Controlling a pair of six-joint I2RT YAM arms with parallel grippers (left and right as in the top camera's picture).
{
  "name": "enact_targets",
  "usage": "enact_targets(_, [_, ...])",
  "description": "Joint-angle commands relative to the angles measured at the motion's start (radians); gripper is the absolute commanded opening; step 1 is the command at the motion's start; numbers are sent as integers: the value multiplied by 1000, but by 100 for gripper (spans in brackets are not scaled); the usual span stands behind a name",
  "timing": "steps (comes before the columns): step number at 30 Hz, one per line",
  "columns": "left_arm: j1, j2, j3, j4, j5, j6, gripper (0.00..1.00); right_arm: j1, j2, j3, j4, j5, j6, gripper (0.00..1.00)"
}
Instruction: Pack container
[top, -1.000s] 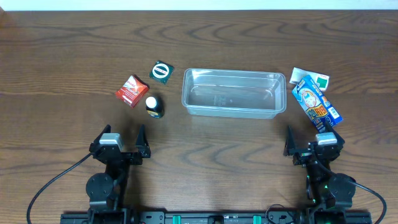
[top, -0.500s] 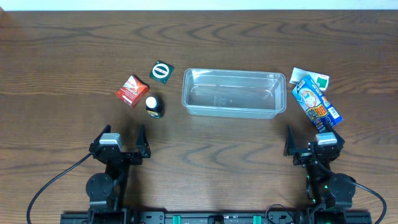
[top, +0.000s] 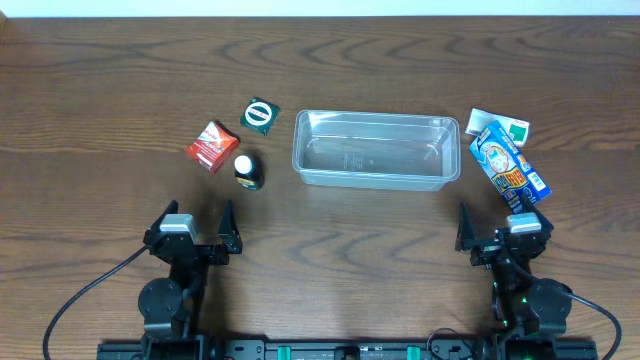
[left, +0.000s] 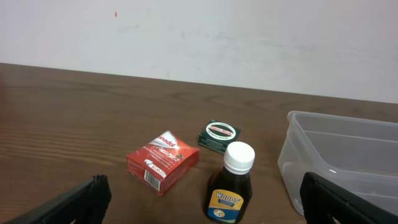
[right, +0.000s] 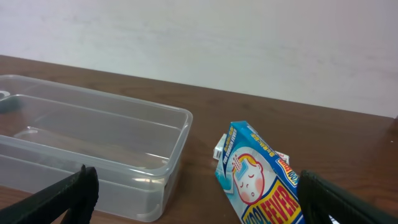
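The blue fever-patch box is thin across its lettered long side (top: 522, 153) (right: 271, 153). My right gripper should move outward, tilt its fingers down and close them on the box there.
The clear plastic container (top: 376, 150) sits empty at the table's middle, also seen in the left wrist view as the container (left: 348, 155) and in the right wrist view as the container (right: 87, 143). Left of it lie a red box (top: 211, 146), a green square packet (top: 260, 115) and a dark syrup bottle with a white cap (top: 247, 170). Right of it lie a blue fever-patch box (top: 509, 166) and a white-green packet (top: 500, 127). My left gripper (top: 190, 228) and right gripper (top: 503, 232) both stand open near the front edge, holding nothing.
The wooden table (top: 100, 90) stretches wide behind the items to a pale wall at the back. Cables (top: 80, 295) run from the arm bases along the front edge.
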Motion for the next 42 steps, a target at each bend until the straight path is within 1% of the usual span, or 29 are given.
enact_targets(1, [5,-6,-15,-36,18,17,98,-11,-6,-2,-1,-16,15,99])
enact_targets(6, [5,-6,-15,-37,18,17,98,-11,-6,-2,-1,-31,15,99])
enact_targets(11, [5,-6,-15,-36,18,17,98,-11,-3,13,4,-102,15,99])
enact_targets(14, [5,-6,-15,-36,18,17,98,-11,26,58,-35,-138,16,99])
enact_targets(16, [5,-6,-15,-36,18,17,98,-11,79,119,-85,-151,17,99])
enact_targets(20, [5,-6,-15,-36,18,17,98,-11,257,292,-156,-192,19,99])
enact_targets(24, [5,-6,-15,-37,18,17,98,-11,517,571,-277,-251,18,99])
enact_targets(27, [5,-6,-15,-37,18,17,98,-12,736,826,-460,-267,17,99])
enact_targets(29, [5,-6,-15,-37,18,17,98,-12,893,1010,-612,-266,3,99])
enact_targets(31, [5,-6,-15,-36,18,17,98,-12,1042,1176,-751,-266,-46,99])
enact_targets(34, [5,-6,-15,-36,18,17,98,-18,1219,1360,-901,-261,-102,99])
enact_targets(37, [5,-6,-15,-36,18,17,98,-40,1337,1447,-942,-242,-103,99])
enact_targets(42, [5,-6,-15,-36,18,17,98,-111,1444,1455,-929,-239,-102,99])
